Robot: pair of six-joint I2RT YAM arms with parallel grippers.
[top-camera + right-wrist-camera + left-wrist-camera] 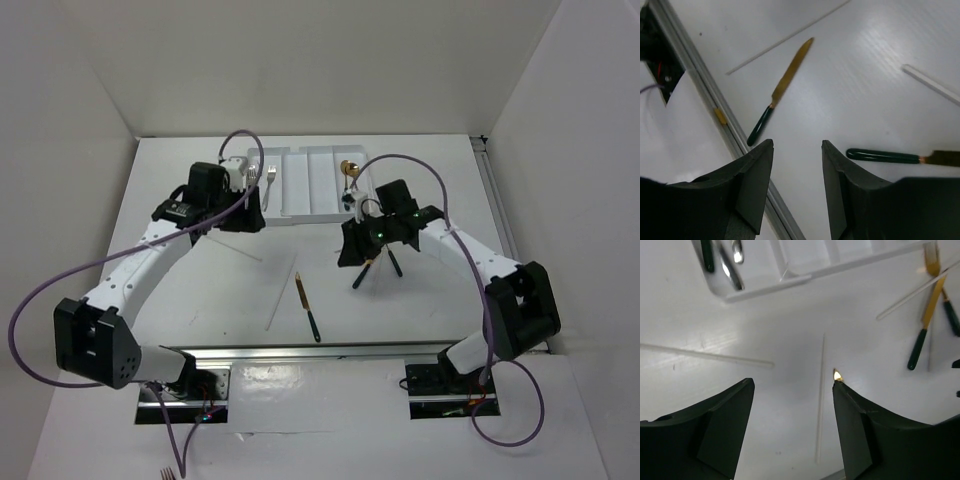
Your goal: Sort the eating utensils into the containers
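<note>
My right gripper is to move back toward the metal bar and down onto the knife's dark handle, because the gold knife lies clear of the other utensils.
The white organiser tray lies at the back centre. A silver fork lies in its left slot and a gold spoon at its right end. My left gripper hovers at the tray's left front corner, open and empty. A pale chopstick lies between its fingers on the table below. My right gripper is open and empty above the table. A gold knife with a dark handle also shows in the right wrist view.
Two more dark-handled utensils lie under my right gripper; one handle shows in the right wrist view. Loose chopsticks lie mid-table. A metal rail runs along the near edge. White walls enclose the table.
</note>
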